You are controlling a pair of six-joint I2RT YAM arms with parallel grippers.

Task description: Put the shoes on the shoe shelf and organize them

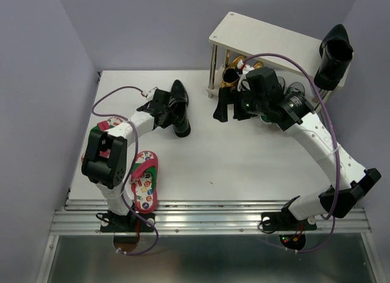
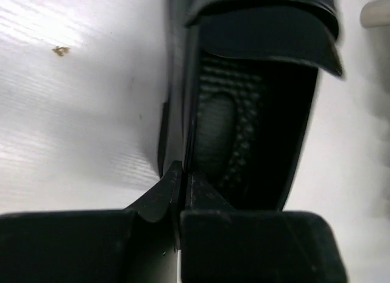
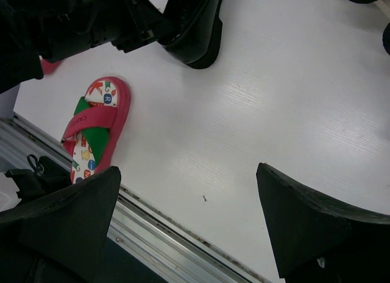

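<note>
The robot's left gripper is pinching the loafer's other side, so the right gripper should next move down, back and left in the top view onto the loafer's free side wall (image 1: pixel 187 115) (image 3: pixel 212 20).
My left gripper (image 1: pixel 163 110) is shut on the side wall of a glossy black loafer (image 1: pixel 179 106) that rests on the white table; the left wrist view shows the jaws (image 2: pixel 181 181) pinching the loafer's (image 2: pixel 244 112) rim. A second black loafer (image 1: pixel 334 55) sits on the right end of the cream shoe shelf (image 1: pixel 262 36). Gold loafers (image 1: pixel 233 73) lie under the shelf. A red-pink flip-flop (image 1: pixel 145 179) lies near the front left, also in the right wrist view (image 3: pixel 94 131). My right gripper (image 1: pixel 230 108) is open and empty in front of the shelf (image 3: pixel 189 216). Green sneakers show partly behind the right arm.
Another red flip-flop (image 1: pixel 111 122) is mostly hidden behind the left arm. A metal rail (image 1: pixel 213 213) runs along the table's front edge. Grey walls close in the left, back and right. Dark shapes (image 1: pixel 298 91) lie under the shelf's right side.
</note>
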